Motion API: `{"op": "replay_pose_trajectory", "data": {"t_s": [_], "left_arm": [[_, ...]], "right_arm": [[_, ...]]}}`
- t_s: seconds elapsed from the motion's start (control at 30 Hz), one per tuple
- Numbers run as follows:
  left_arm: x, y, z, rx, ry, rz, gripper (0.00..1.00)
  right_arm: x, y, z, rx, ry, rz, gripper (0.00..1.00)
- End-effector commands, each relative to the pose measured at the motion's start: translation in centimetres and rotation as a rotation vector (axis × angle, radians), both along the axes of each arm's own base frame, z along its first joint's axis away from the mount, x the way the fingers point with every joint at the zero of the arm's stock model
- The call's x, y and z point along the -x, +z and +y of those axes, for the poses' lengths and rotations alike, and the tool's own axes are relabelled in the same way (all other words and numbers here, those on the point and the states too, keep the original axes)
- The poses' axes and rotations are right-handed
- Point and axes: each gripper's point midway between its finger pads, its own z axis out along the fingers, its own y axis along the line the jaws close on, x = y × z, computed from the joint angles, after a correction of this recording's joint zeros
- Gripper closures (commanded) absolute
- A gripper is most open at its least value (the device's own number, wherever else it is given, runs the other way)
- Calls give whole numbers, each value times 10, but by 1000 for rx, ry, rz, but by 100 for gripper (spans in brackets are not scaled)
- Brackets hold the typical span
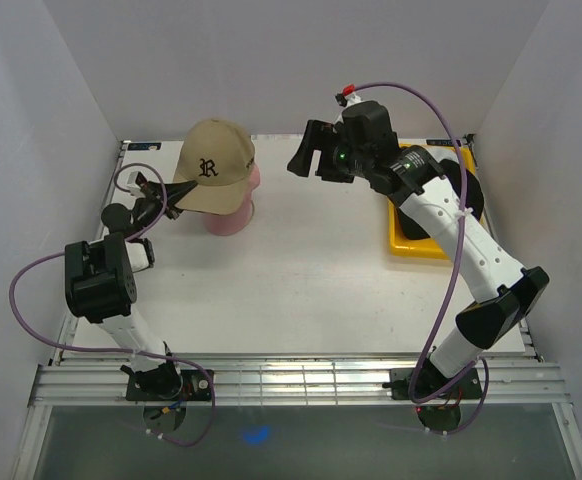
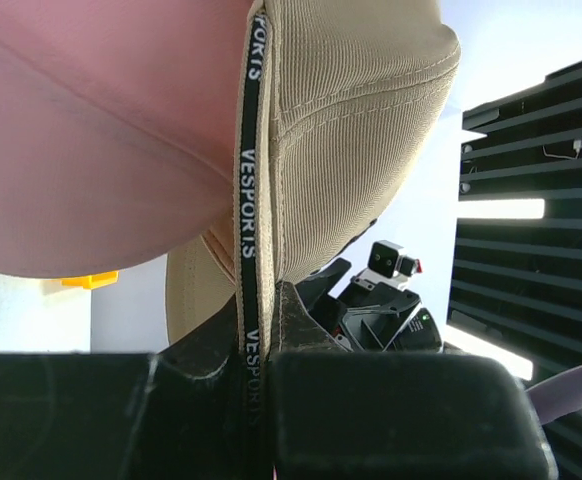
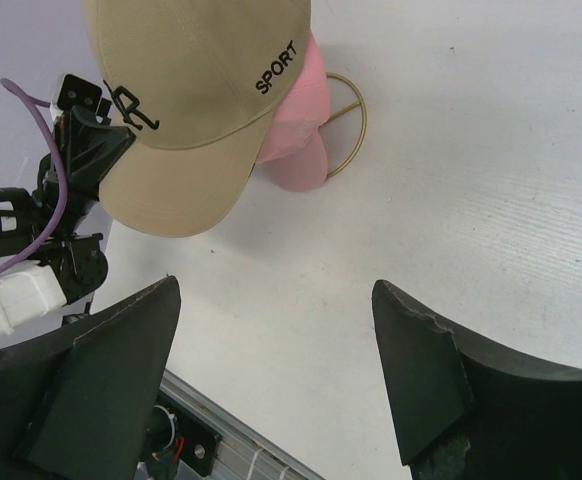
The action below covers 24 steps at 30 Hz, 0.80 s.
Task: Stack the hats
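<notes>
The tan hat's edge should come over the pink hat's brim (image 1: 230,221) (image 2: 83,192), which sticks out on the near side, so I should move my left gripper back and down.
A tan hat (image 1: 214,163) with a dark logo is held up over a pink hat (image 1: 233,216) at the back left of the table. My left gripper (image 1: 171,193) is shut on the tan hat's edge; in the left wrist view its jaws (image 2: 261,315) pinch the tan rim (image 2: 351,110) and its black inner band, with the pink hat (image 2: 91,150) beside it. My right gripper (image 1: 311,160) hangs open in the air to the right of the two hats, nothing between its fingers (image 3: 276,300). From there the tan hat (image 3: 191,90) covers most of the pink hat (image 3: 301,130).
A yellow tray (image 1: 411,243) stands at the back right, with a black hat (image 1: 469,190) in it, largely hidden by my right arm. A thin gold wire ring (image 3: 349,110) lies on the table under the pink hat. White walls close in the table.
</notes>
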Motion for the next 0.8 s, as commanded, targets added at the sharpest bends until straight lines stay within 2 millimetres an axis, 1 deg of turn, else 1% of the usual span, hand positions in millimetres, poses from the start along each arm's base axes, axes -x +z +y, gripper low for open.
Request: {"op": "replay_pose_trajectory", "data": {"t_s": [0.0,0.07,0.23,0.33,0.37,0.6,0.73,0.77], "left_arm": [[35,37,-7,-6,-58,-235,100],[35,34,-7,-9,-61,-229,100],[35,32,-7,-12,-66,-226,100],[32,28,-4,-7,-62,-212,100],[32,25,-4,-5,-60,-203,100],[32,2,-2,-1,-50,-145,100],[34,-11,-3,-9,-49,-122,100],[35,-15,-3,-8,-48,-112,100]], "right_arm": [[1,17,-1,-27,11,-66,18],[1,16,0,-29,12,-68,17],[-1,7,4,-19,27,-60,18],[-3,3,5,-11,30,-58,18],[1,1,9,-18,59,-50,18],[1,-8,10,-2,77,-49,18],[2,-18,10,11,85,-41,18],[3,-24,10,18,88,-33,18]]}}
